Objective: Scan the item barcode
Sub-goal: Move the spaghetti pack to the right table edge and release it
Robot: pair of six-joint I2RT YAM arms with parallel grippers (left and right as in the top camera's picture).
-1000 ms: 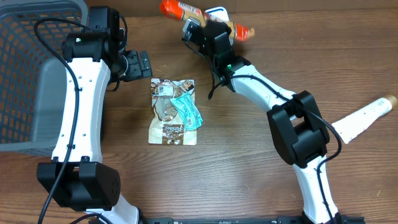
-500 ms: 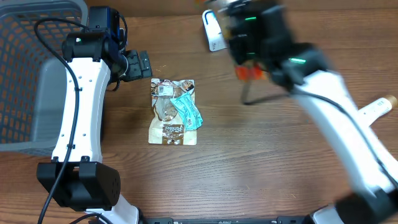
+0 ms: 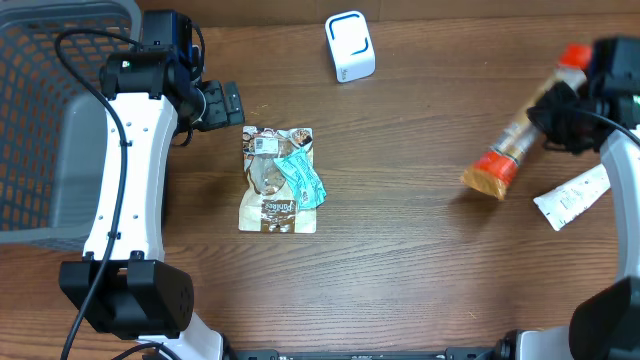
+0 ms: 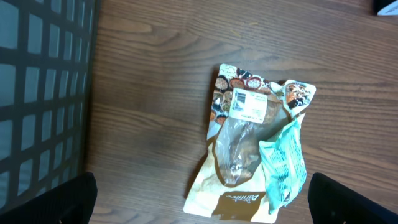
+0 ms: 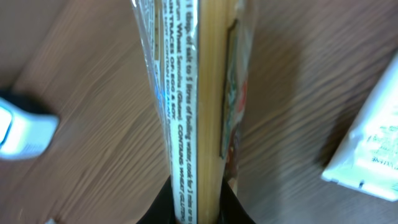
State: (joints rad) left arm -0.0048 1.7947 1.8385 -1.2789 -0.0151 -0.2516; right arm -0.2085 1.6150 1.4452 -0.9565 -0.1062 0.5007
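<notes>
My right gripper brings the spaghetti down and back onto the bare tabletop beside the white pack next and releases it, since that spot is clear.
The item held is a long clear pack of spaghetti with orange ends. It hangs slanted above the table at the far right, with my right gripper shut on it near its upper end. In the right wrist view the pack runs straight up from between the jaws of the right gripper, printed text facing left. The white scanner with a blue outline stands at the back centre, far from the pack. My left gripper stands open above a brown snack pouch, holding nothing.
A grey mesh basket fills the left side. A teal packet lies on the pouch. A white pack lies at the right edge, just beside the spaghetti's lower end. The scanner shows at the left of the right wrist view.
My right arm has swung from beside the scanner to the far right, carrying the spaghetti pack with it. The left arm, pouch and teal packet have not moved.
</notes>
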